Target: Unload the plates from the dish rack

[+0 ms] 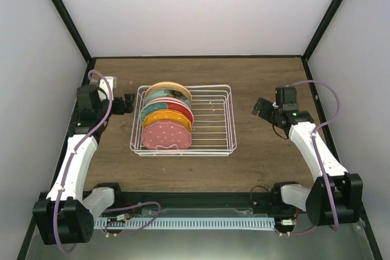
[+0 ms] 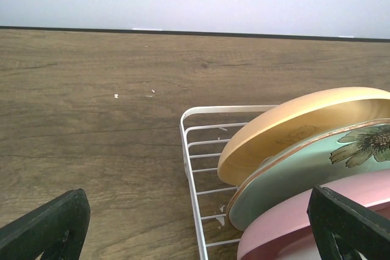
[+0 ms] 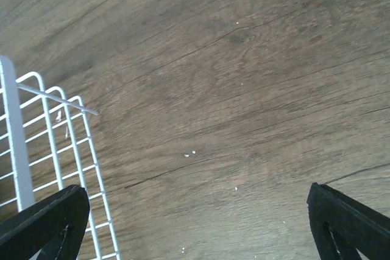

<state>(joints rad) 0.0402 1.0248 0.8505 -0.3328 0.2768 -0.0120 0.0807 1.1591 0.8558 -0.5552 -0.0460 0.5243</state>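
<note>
My right gripper moves across the rack's empty half onto the dotted pink plate's nearest end [image 1: 184, 131] next, since that lies to the gripper's left in the top view.
The white wire dish rack [image 1: 213, 120] sits mid-table with several plates standing in its left half: a pale yellow one [image 1: 168, 89] at the back, then teal [image 1: 159, 97], pink, red-and-teal [image 1: 177, 109], dotted orange [image 1: 166, 118] and dotted pink [image 1: 166, 135] at the front. My left gripper [image 1: 130, 103] is open and empty just left of the rack's back corner. In the left wrist view the yellow [image 2: 292, 129], teal [image 2: 304, 165] and pink [image 2: 286, 229] plates show over the rack's corner [image 2: 190, 150]. My right gripper [image 1: 261, 108] is open and empty, right of the rack.
Dark frame posts rise at the table's back corners, with white walls behind. The right wrist view shows bare wood table [image 3: 231, 89] and the rack's edge [image 3: 36, 144] at the left. Cables run along the near edge [image 1: 201, 220].
</note>
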